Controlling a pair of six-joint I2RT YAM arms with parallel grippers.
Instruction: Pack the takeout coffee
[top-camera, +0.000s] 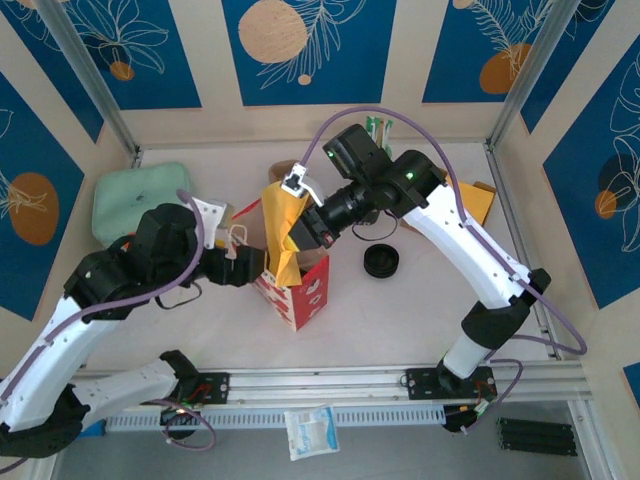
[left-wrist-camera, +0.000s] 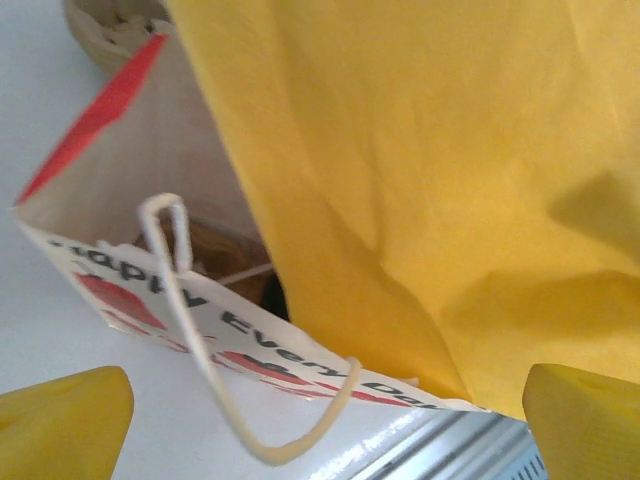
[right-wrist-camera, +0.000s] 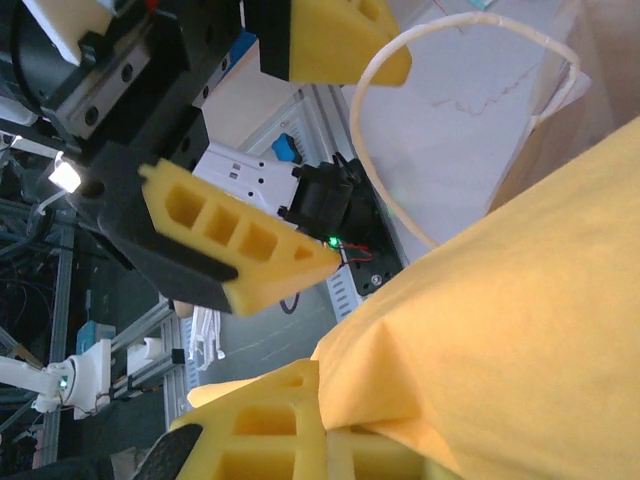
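The yellow paper sheet still stands above the bag's rim, so my right gripper will next lower it into the bag's opening (top-camera: 256, 226) and release it there.
The takeout coffee is hidden; something brown (left-wrist-camera: 212, 250) lies deep inside the red-and-white paper bag (top-camera: 300, 292), and I cannot tell what it is. The bag stands upright at the table's middle. My right gripper (top-camera: 303, 236) is shut on a yellow paper sheet (top-camera: 281, 222) that hangs into the bag's mouth; its fingers (right-wrist-camera: 262, 440) pinch the sheet's (right-wrist-camera: 520, 310) edge. My left gripper (top-camera: 243, 263) is open at the bag's left side. The bag's cord handle (left-wrist-camera: 245, 425) loops between its fingertips (left-wrist-camera: 62, 422) untouched.
A black round lid (top-camera: 381, 262) lies right of the bag. A pale green pouch (top-camera: 138, 200) sits at the back left, a brown cardboard piece (top-camera: 284, 170) behind the bag, another yellow sheet (top-camera: 482, 200) at the right wall. The aluminium rail (top-camera: 330, 382) edges the front.
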